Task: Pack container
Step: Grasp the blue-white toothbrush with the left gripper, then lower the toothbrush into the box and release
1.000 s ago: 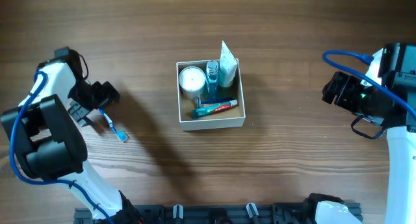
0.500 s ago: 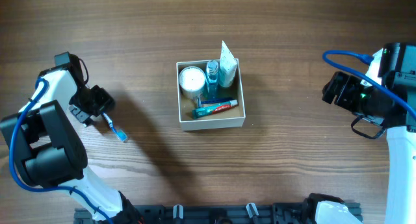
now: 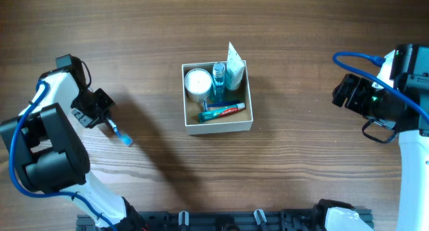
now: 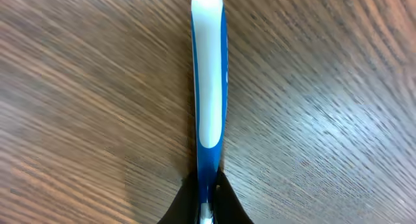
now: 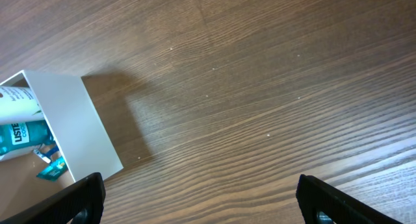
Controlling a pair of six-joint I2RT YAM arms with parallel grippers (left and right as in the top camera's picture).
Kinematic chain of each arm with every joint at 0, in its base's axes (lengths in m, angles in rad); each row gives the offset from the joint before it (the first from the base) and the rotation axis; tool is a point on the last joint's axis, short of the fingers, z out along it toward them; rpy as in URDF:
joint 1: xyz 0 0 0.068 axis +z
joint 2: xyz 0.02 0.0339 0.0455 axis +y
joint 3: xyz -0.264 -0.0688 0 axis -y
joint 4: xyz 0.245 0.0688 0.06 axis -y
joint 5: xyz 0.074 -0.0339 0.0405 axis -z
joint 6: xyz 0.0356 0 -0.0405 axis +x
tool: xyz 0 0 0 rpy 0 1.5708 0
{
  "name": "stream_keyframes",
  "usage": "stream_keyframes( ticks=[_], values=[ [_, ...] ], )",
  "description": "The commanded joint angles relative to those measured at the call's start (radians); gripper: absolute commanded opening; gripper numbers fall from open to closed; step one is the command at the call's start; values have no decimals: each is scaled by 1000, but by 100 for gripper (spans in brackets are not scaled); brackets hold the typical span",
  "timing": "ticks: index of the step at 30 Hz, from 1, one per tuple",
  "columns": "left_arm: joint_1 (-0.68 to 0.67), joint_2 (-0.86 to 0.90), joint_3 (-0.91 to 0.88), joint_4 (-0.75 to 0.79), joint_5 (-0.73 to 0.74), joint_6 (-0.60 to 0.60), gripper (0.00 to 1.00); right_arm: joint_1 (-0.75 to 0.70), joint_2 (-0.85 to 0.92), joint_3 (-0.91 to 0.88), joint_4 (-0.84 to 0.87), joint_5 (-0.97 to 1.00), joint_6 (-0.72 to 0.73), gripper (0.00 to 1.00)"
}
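Note:
My left gripper lifts next, swings over the container and releases the toothbrush (image 3: 119,132) onto the toothpaste tube (image 3: 224,111), since the jar and bottle crowd the container's far half.
A blue and white toothbrush (image 3: 119,132) lies on the wood table at the left, and my left gripper (image 3: 107,120) is shut on its middle, near the neck. In the left wrist view the toothbrush (image 4: 209,87) runs straight away from the closed left gripper (image 4: 208,188). The container (image 3: 218,128), a square white-walled box, stands at the table's middle, well right of the toothbrush. It holds a white jar (image 3: 197,82), a blue bottle (image 3: 219,75), a white tube (image 3: 234,70) and a toothpaste tube (image 3: 224,111). My right gripper (image 3: 340,94) hovers open at the far right, nothing between its fingers.
The right wrist view shows the container's white wall (image 5: 65,120) at the left, a teal-labelled bottle (image 5: 19,123) inside it, and bare wood ahead of the open right gripper (image 5: 205,193). A blue cable (image 3: 358,57) loops by the right arm.
My left gripper has closed on the toothbrush handle; a second ago it stood open around it. The right arm and the container have not moved.

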Motion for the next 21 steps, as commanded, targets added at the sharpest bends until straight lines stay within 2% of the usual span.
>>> stream_keyframes(
  ticks=[1,5,8,11,14,18,21],
  values=[
    [-11,-15,72,-52,122,2,4,-3,-12,-6,3,-16,-19,95],
    [-83,-177,211,-101,124,26,4,-3,-12,-6,3,-16,-20,95],
    [-199,-318,237,-63,121,117,4,-3,-12,-6,4,-16,-20,95],
    [-401,-450,237,-33,113,338,4,-3,-12,-6,7,-16,-20,95],
    [-592,-481,237,-42,90,563,4,-3,-12,-6,8,-16,-20,95],
    [-788,-452,236,-49,86,777,4,-3,-12,-6,8,-16,-20,95],
    [-885,-418,236,-48,81,866,4,-3,-12,-6,8,-16,-20,95]
  ],
)
